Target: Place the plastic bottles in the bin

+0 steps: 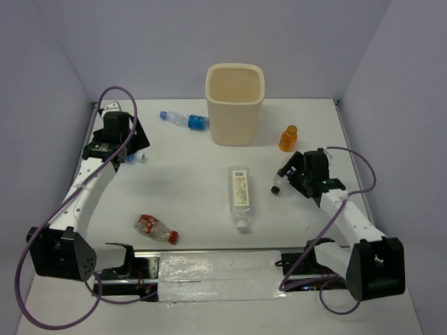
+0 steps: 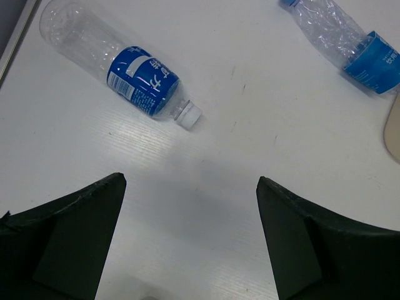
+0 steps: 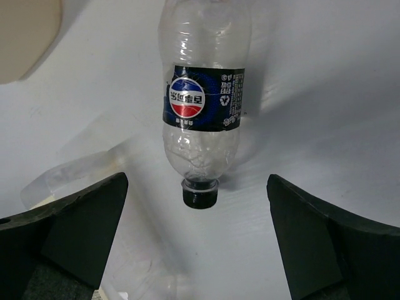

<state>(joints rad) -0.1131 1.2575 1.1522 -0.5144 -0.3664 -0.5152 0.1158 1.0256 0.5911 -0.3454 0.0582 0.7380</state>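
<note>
The bottle lies beneath, its cap end between my open fingers, so next my right gripper needs to lower onto the dark-labelled bottle's shoulder (image 1: 280, 181) (image 3: 201, 150), between label and cap.
The cream bin (image 1: 235, 105) stands at the back middle. A blue-labelled bottle (image 1: 185, 120) lies left of it. A second blue-labelled, white-capped bottle (image 2: 125, 69) lies ahead of my left gripper (image 2: 190, 181), which is open and empty above the table (image 1: 133, 150). A small orange bottle (image 1: 288, 138) stands right of the bin. A clear white-labelled bottle (image 1: 239, 195) lies mid-table. A red-capped bottle (image 1: 156, 228) lies front left. My right gripper (image 3: 197, 181) is open, its jaws on either side of the cap end of a dark-labelled bottle (image 3: 203, 106), not touching it.
The other blue-labelled bottle (image 2: 350, 44) and the bin's edge (image 2: 392, 131) show at the right of the left wrist view. The bin's corner (image 3: 25, 37) and the clear white-labelled bottle (image 3: 69, 175) show at the left of the right wrist view. Walls enclose the table.
</note>
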